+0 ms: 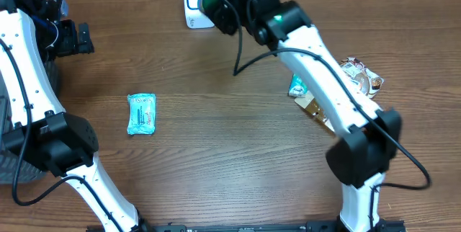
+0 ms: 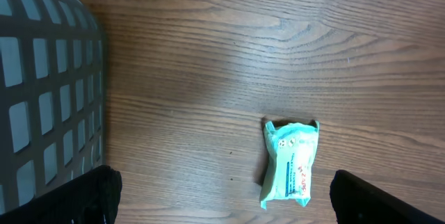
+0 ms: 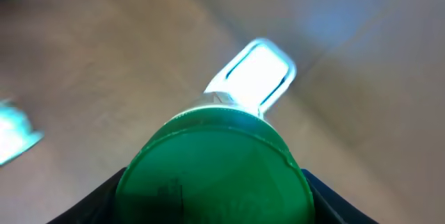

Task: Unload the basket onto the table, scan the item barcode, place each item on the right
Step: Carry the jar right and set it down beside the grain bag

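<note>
My right gripper will come down back and to the right in the overhead view to release the container beside the packets, since they lie gathered there.
My right gripper (image 1: pixel 214 6) (image 3: pixel 215 200) is shut on a round green container (image 1: pixel 210 4) (image 3: pixel 214 165), the item. It holds the container at the far edge of the table, right against the white barcode scanner (image 1: pixel 192 3) (image 3: pixel 256 76). In the right wrist view the container's green end fills the space between the jaws, and the lit scanner window stands just beyond it. No barcode shows on the blurred green face. My left gripper (image 1: pixel 75 37) (image 2: pixel 229 203) hangs open at the far left with nothing between its fingers. A teal packet (image 2: pixel 292 161) (image 1: pixel 141 113) lies flat on the wood below it.
A grey mesh basket (image 2: pixel 42 92) (image 1: pixel 6 163) stands at the left edge of the table. Under the right arm lie a white printed packet (image 1: pixel 364 76), a teal packet (image 1: pixel 298 86) and a brown one (image 1: pixel 317 109).
</note>
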You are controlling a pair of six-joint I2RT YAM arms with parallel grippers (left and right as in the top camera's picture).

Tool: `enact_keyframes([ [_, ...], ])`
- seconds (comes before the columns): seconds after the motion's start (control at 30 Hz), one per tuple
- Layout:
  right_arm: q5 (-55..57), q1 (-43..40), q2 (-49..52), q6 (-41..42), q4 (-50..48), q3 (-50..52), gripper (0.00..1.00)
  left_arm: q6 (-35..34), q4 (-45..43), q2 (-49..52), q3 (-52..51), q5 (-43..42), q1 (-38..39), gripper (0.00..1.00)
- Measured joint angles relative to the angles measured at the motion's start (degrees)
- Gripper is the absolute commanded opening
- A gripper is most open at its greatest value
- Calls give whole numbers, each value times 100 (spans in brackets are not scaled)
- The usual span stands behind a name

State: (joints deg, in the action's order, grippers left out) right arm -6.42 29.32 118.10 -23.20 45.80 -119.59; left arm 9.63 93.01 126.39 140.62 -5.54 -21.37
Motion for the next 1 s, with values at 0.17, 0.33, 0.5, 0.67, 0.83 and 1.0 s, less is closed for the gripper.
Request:
enact_keyframes([
  [0.17, -122, -39, 74, 328, 1729, -4, 46, 0, 2, 0, 0, 2, 0, 100],
  [0.33, -125, -212, 411, 424, 2653, 9, 45, 0, 0, 0, 0, 2, 0, 100],
  [0.5, 92, -479, 704, 463, 2750, 9, 45, 0, 0, 0, 0, 2, 0, 100],
  [0.67, 273, -874, 1095, 485, 2732, 9, 42, 0, 0, 0, 0, 2, 0, 100],
  [0.83, 365, -1228, 1425, 507, 2739, 9, 42, 0, 0, 0, 0, 2, 0, 100],
  [1.0, 385, -1513, 1451, 570, 2802, 9, 42, 0, 0, 0, 0, 0, 0, 100],
])
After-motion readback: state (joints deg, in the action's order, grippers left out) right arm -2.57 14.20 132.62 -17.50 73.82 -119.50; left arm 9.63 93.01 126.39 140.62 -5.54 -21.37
